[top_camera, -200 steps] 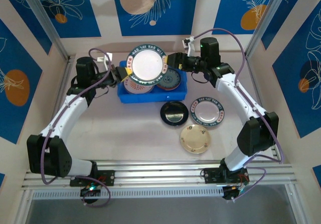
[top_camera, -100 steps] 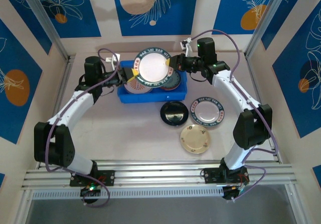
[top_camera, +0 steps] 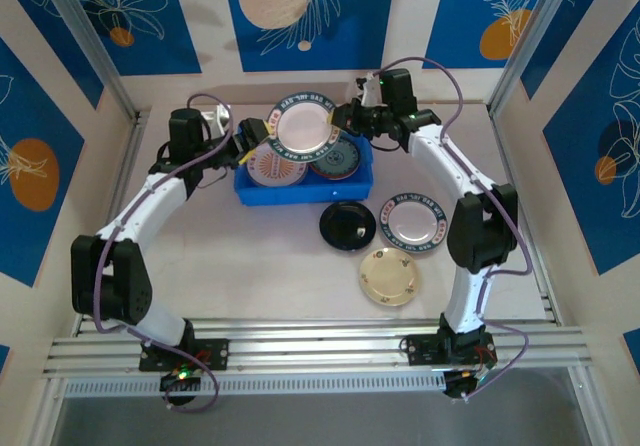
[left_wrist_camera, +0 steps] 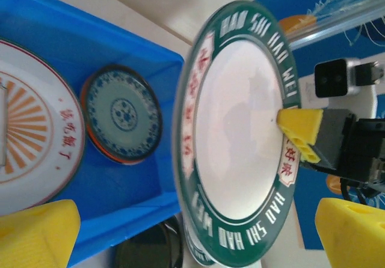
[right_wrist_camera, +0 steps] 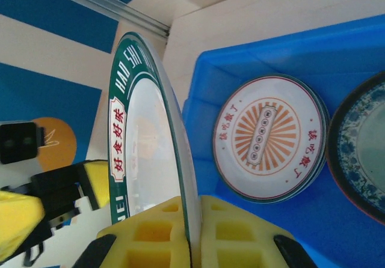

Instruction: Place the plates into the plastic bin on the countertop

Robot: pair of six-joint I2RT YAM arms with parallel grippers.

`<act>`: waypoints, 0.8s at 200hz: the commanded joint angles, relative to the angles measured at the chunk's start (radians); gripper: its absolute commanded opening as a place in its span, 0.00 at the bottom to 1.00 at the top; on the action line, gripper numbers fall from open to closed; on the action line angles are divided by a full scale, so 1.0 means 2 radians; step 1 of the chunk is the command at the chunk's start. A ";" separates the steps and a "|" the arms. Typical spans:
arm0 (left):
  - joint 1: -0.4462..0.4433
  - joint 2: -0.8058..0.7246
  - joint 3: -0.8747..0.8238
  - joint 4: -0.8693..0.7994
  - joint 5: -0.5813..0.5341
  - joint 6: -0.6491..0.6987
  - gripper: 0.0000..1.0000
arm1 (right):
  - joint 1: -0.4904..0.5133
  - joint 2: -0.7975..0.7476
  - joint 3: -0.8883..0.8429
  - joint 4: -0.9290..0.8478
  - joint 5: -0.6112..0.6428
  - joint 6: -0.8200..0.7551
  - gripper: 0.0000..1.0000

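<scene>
My right gripper lowers into the bin and across toward the orange-sunburst plate [top_camera: 276,165] [right_wrist_camera: 269,137] next. It releases the white plate's rim there, since the orange-sunburst plate offers a matching round stack.
A white plate with a dark green lettered rim [top_camera: 305,126] is held tilted, face up, over the blue plastic bin [top_camera: 300,198]. My right gripper [top_camera: 335,121] is shut on its right rim; the right wrist view shows the yellow pads [right_wrist_camera: 150,235] clamped on the plate's edge [right_wrist_camera: 180,160]. My left gripper [top_camera: 256,136] stands open at the plate's left side, its fingers [left_wrist_camera: 36,235] spread wide of the plate [left_wrist_camera: 240,142]. An orange-sunburst plate [top_camera: 275,166] and a teal-patterned plate [top_camera: 342,156] lie in the bin.
Three plates lie on the off-white countertop [top_camera: 260,256] in front of the bin: a glossy black one [top_camera: 347,227], another green-rimmed white one [top_camera: 412,220] and a cream one [top_camera: 388,275]. Metal rails frame the sides and the near edge [top_camera: 320,341].
The green-rimmed plate has moved right and toward the back over the bin, carried by the right gripper. The left gripper has opened and let go of the plate's left rim.
</scene>
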 commanded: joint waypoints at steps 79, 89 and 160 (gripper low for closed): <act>0.016 -0.045 -0.013 -0.041 -0.022 0.041 1.00 | 0.036 0.141 0.099 0.025 0.012 0.023 0.00; 0.016 -0.049 -0.015 -0.047 -0.026 0.046 1.00 | 0.040 0.155 0.111 0.022 0.014 0.024 0.00; 0.023 -0.058 -0.031 -0.052 -0.031 0.052 1.00 | 0.059 0.226 0.180 -0.011 0.029 0.022 0.00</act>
